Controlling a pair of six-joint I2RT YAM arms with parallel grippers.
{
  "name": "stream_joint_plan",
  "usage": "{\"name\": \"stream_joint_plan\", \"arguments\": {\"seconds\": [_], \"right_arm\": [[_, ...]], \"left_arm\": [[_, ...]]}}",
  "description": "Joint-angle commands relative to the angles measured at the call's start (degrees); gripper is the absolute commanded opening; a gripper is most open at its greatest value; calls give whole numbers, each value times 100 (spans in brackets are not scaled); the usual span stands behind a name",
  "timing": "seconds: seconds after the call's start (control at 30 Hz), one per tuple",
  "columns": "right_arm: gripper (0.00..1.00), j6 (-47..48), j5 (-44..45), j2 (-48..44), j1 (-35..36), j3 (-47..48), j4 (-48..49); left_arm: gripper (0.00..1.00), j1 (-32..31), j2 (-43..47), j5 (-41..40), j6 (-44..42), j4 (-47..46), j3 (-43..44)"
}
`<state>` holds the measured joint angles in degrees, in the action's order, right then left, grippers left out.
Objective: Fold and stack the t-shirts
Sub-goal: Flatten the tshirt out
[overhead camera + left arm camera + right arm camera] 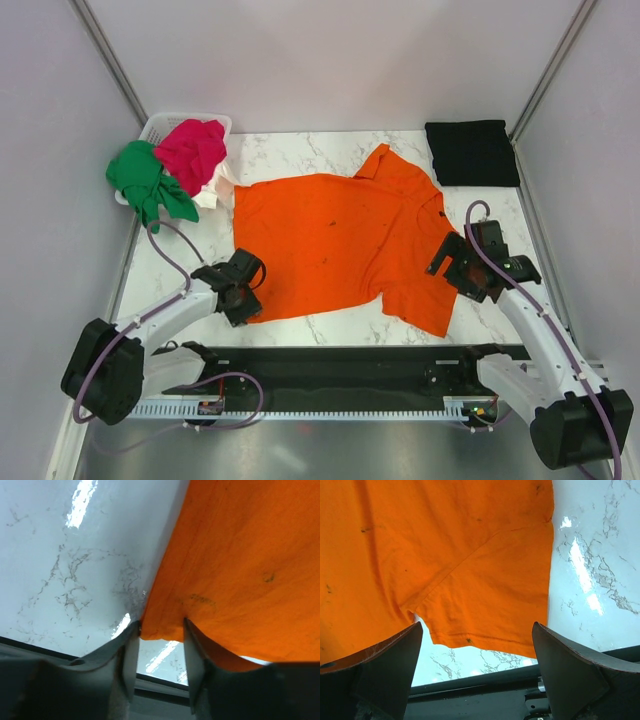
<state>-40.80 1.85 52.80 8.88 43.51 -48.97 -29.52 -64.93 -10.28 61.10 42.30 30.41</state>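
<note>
My right gripper should next move down and back onto the outer corner of the near sleeve's hem, because it still hangs open above that cloth.
The bright orange t-shirt (340, 240) lies spread flat on the marble table (300, 150). My left gripper (240, 287) is at its near left hem corner. In the left wrist view the gripper (161, 626) is open, and the orange corner (240, 555) lies between the fingertips, which stand apart. My right gripper (458, 265) is wide open over the shirt's near right sleeve. In the right wrist view (476, 627) the sleeve hem (485, 630) lies between the spread fingers, untouched. A folded black t-shirt (472, 152) lies at the far right corner.
A white plastic basket (160, 124) stands at the far left, with green (145, 180), magenta-red (192, 150) and white (216, 186) shirts heaped in and over it. Grey walls enclose the table. A black rail (330, 365) runs along the near edge.
</note>
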Motion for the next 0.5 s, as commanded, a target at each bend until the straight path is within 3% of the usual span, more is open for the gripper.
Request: {"name": "stream_joint_plan", "arguments": {"seconds": [0.0,0.13,0.17,0.3,0.47], "right_arm": [[98,-95,167,-6,25,-61,-25],[98,-113,369,3,25,-219,-262],[98,-113,369,46,26,-272,-332],[97,-95,194,169,25,-650,-333],[95,-166,-26,432,87,-809,-184]], "left_arm": [[42,60,-196,-166,69,-600,-88],[10,78,-109,-167,7,-732,-132],[6,78,-47,-210,-19,-706,-124],[2,235,243,-369,-177,-732,17],[2,1122,33,34,-783,-829,316]]}}
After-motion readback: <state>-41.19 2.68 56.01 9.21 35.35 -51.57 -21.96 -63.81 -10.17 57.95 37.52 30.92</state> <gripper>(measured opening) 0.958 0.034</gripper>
